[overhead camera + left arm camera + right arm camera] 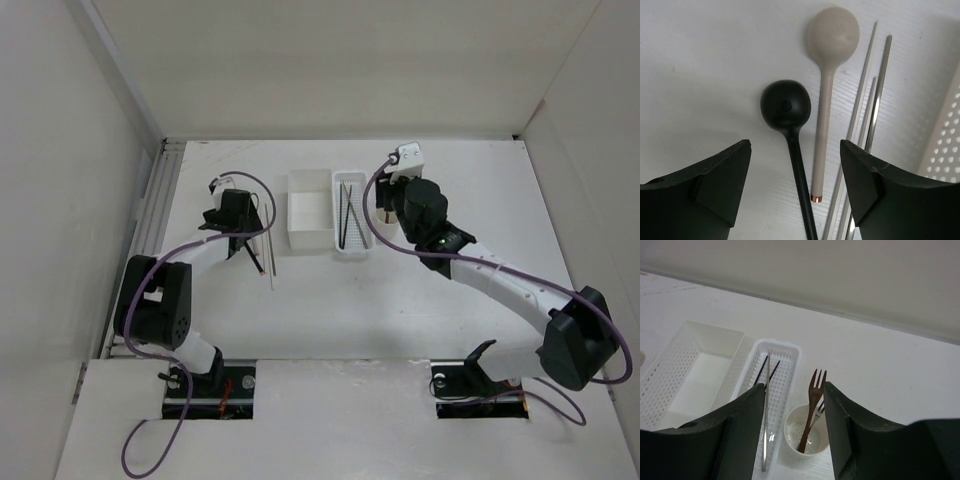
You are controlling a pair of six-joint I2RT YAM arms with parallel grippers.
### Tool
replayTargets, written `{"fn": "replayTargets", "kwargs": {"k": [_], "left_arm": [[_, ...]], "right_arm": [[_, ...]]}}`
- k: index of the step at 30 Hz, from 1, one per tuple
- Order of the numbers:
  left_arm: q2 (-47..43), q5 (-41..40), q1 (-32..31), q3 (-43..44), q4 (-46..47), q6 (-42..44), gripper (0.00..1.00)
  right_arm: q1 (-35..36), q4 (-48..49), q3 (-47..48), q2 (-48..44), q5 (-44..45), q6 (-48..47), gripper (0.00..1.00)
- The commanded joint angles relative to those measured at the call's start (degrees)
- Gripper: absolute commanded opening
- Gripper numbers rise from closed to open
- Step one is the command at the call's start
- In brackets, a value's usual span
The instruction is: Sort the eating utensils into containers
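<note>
To get onto the black spoon's round bowl (786, 105), my left gripper will lower first, one finger coming between that bowl and the beige handle.
My left gripper (795, 150) is open, low over the table, with its jaws on either side of two spoon handles. The black spoon (786, 105) and the beige spoon (832, 35) lie side by side between the jaws. Several pale and metal chopsticks (866, 112) lie just to their right. In the top view the left gripper (238, 238) is left of the white square box (310, 210). My right gripper (794, 390) is open and empty above the cream round cup (790, 427). The cup holds a brown fork (813, 400) and a silver fork (820, 410). The perforated tray (790, 375) holds dark and metal chopsticks (766, 390).
The square box (670, 380) is empty and stands left of the tray (350, 245). A perforated wall (945, 145) shows at the right edge of the left wrist view. White walls enclose the table on the left, back and right. Purple cables loop off both arms.
</note>
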Motion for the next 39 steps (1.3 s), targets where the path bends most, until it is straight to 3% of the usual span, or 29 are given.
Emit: {"fn": "replayTargets", "kwargs": {"k": [1, 9, 17, 22, 33, 39], "left_arm": [[1.2, 0.2, 2.0, 3.2, 1.3, 0.6, 0.70], [4.9, -0.3, 3.5, 8.4, -1.7, 3.0, 0.66], [7.2, 2.7, 2.8, 8.4, -3.4, 2.4, 0.66], [7.7, -0.3, 2.8, 8.4, -4.4, 1.3, 0.66], [8.7, -0.5, 2.8, 9.0, -4.4, 1.4, 0.58], [9.8, -0.5, 2.8, 9.0, -5.0, 1.4, 0.63]], "right_arm": [[0.6, 1.4, 3.7, 0.8, 0.5, -3.2, 0.56], [-1.8, 1.4, 6.2, 2.0, 1.0, -6.4, 0.57], [-4.5, 1.4, 7.3, 2.5, -0.7, -6.4, 0.58], [-5.1, 1.4, 7.3, 2.5, -0.7, -7.0, 0.58], [-5.6, 0.3, 7.8, 3.0, -0.7, -7.0, 0.58], [-6.1, -0.2, 7.8, 3.6, -1.3, -7.5, 0.58]]}}
